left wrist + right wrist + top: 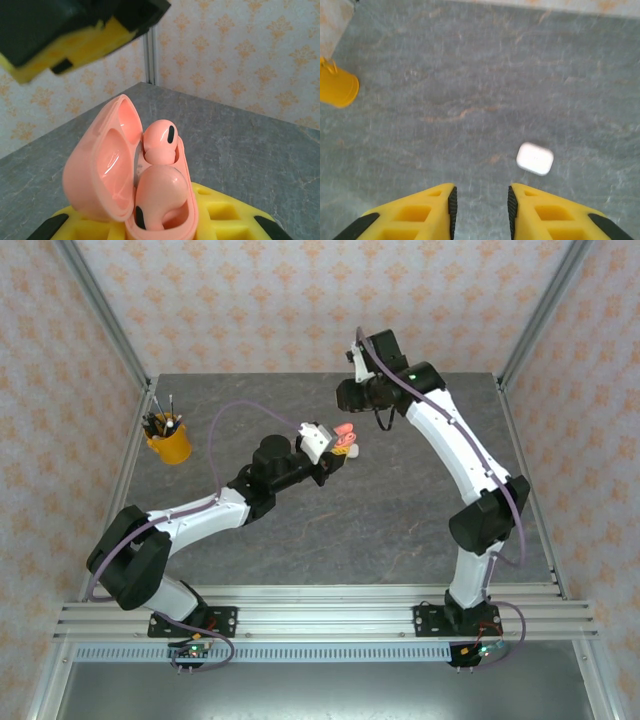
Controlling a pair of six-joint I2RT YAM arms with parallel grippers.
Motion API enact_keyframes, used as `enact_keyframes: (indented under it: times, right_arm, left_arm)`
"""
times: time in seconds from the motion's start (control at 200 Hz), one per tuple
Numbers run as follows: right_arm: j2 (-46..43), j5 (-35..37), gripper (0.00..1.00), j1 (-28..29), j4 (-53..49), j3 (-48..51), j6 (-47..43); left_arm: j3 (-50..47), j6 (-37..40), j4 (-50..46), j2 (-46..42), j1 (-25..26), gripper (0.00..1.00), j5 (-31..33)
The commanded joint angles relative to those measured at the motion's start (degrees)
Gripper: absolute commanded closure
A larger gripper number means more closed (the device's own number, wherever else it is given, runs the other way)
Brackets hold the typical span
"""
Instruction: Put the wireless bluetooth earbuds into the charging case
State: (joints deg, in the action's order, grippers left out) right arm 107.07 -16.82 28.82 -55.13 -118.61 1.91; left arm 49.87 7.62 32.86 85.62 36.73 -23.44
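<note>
The left gripper will next tilt the coral-pink case [344, 440] down, lower it and let it go on the bare tabletop below, short of the white case, with both earbuds in their wells.
My left gripper [160, 227] is shut on a coral-pink charging case [95, 175], held above the table with its lid swung open to the left. Two coral-pink earbuds rest in the case's wells, one at the far end [160, 140] and one nearer [157, 192], heads up. From above, the case [344, 440] shows at the tip of the left gripper [330, 450]. My right gripper [481, 205] hangs high over the table, open, with nothing between its yellow fingers [432, 210]. Its dark body [75, 35] looms above the case.
A closed white case [535, 158] lies on the grey table [470, 75] just ahead and to the right of the right fingers. A yellow cup of pens [168, 443] stands at the back left. Patterned walls ring the table.
</note>
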Motion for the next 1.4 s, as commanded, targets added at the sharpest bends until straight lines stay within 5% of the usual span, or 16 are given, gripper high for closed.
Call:
enact_keyframes:
  times: [0.0, 0.34, 0.666, 0.986, 1.151, 1.396]
  right_arm:
    - [0.69, -3.90, 0.69, -0.25, -5.93, -0.97, -0.26]
    - [-9.86, -10.56, 0.79, 0.01, -5.37, 11.81, -1.03]
    - [-22.60, 4.60, 0.74, -5.79, 6.52, 30.84, 13.90]
    - [-28.96, 6.36, 0.73, -7.28, 13.91, 46.84, 22.98]
    - [-31.83, 8.32, 0.73, -7.28, 14.66, 51.21, 24.51]
    - [-34.57, 9.71, 0.72, -7.28, 13.90, 53.34, 25.03]
  left_arm:
    - [0.16, 0.97, -0.05, -1.60, -0.21, 1.00, -0.51]
    - [1.11, -3.06, 2.85, 1.15, -2.90, 1.00, 0.28]
    - [1.10, -8.94, 0.87, 4.02, -5.21, 1.00, -0.69]
    - [10.65, -21.66, -22.92, 13.74, -6.49, 1.00, -7.61]
    - [24.13, -26.35, -44.12, 23.21, -6.48, 1.00, -11.70]
    - [31.18, -31.32, -50.97, 33.49, -6.47, 1.00, -17.77]
